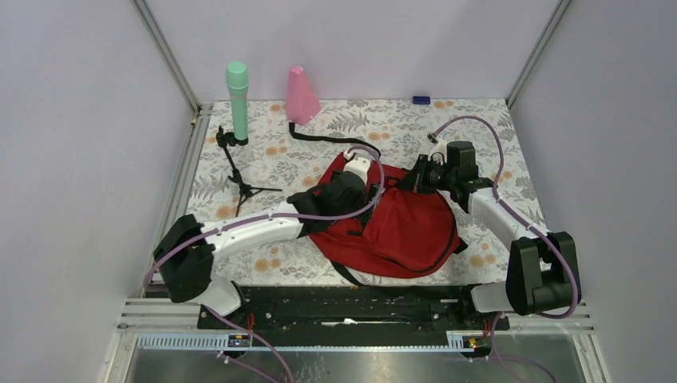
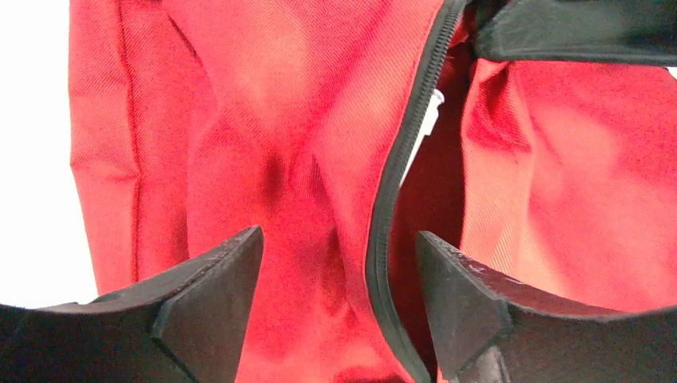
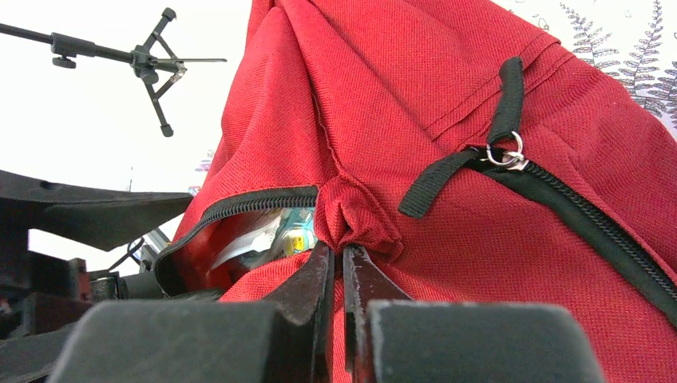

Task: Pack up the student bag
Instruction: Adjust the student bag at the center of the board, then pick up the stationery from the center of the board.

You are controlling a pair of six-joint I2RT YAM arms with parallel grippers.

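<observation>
My left gripper moves back off the red cloth toward the tripod and down beside the bag next, since the packet point(image 3: 275, 235) is inside the bag point(image 1: 399, 227).
The red student bag point(image 1: 399, 227) lies in the middle of the table, its black zipper point(image 2: 397, 163) partly undone. My left gripper point(image 1: 342, 191) hovers over the bag's upper left part. In the left wrist view that gripper point(image 2: 338, 239) is open, its fingers on either side of the zipper line and red cloth, holding nothing. At the bag's top right edge my right gripper point(image 1: 421, 177) is shut on a pinched fold of red fabric point(image 3: 355, 215), just beside the opening. Through the opening point(image 3: 239, 207) a white and teal packet point(image 3: 275, 235) shows inside.
A green microphone point(image 1: 237, 92) and a pink cone-shaped item point(image 1: 302, 96) stand at the back. A black tripod point(image 1: 239, 171) lies left of the bag, and a black strap point(image 1: 327, 137) trails behind it. A small blue object point(image 1: 421, 100) sits by the back wall.
</observation>
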